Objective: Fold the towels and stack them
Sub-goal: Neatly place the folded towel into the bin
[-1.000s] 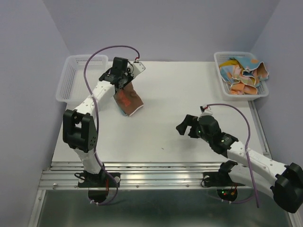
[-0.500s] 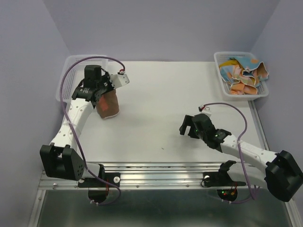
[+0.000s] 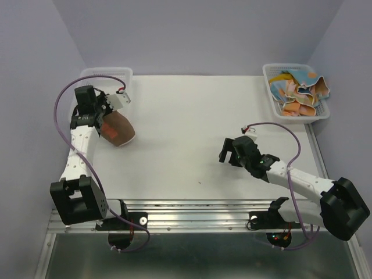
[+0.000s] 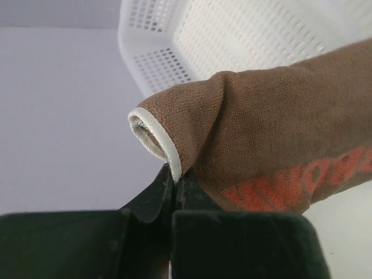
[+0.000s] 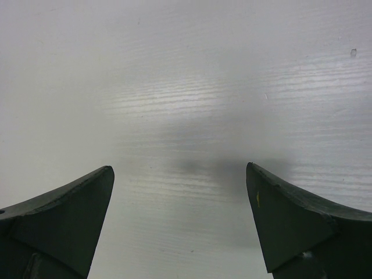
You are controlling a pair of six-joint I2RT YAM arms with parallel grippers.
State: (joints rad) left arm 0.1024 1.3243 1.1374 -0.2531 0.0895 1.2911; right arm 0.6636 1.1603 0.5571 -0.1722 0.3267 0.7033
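Observation:
My left gripper needs to move outward over that basket (image 3: 106,86) (image 4: 247,38) and then down inside, because the loose end of the brown towel hangs short of the basket behind it.
My left gripper (image 3: 103,121) is shut on the white-hemmed edge of a folded brown towel (image 3: 118,128) with an orange print, held at the table's left side beside the left basket. In the left wrist view the towel (image 4: 273,133) hangs from my closed fingers (image 4: 174,180). My right gripper (image 3: 228,152) is open and empty, low over bare table right of centre; its fingertips (image 5: 96,192) stand wide apart. Several more towels (image 3: 299,92), orange, blue and patterned, lie crumpled in the right basket.
A white mesh basket (image 3: 87,78) stands at the back left; in the left wrist view it (image 4: 232,40) is just behind the brown towel. A second white mesh basket (image 3: 268,78) stands at the back right. Purple walls enclose the white table (image 3: 186,128).
My left arm has swung left, carrying the brown towel from near the table's back centre-left to beside the left basket. My right gripper has shifted slightly and stayed open.

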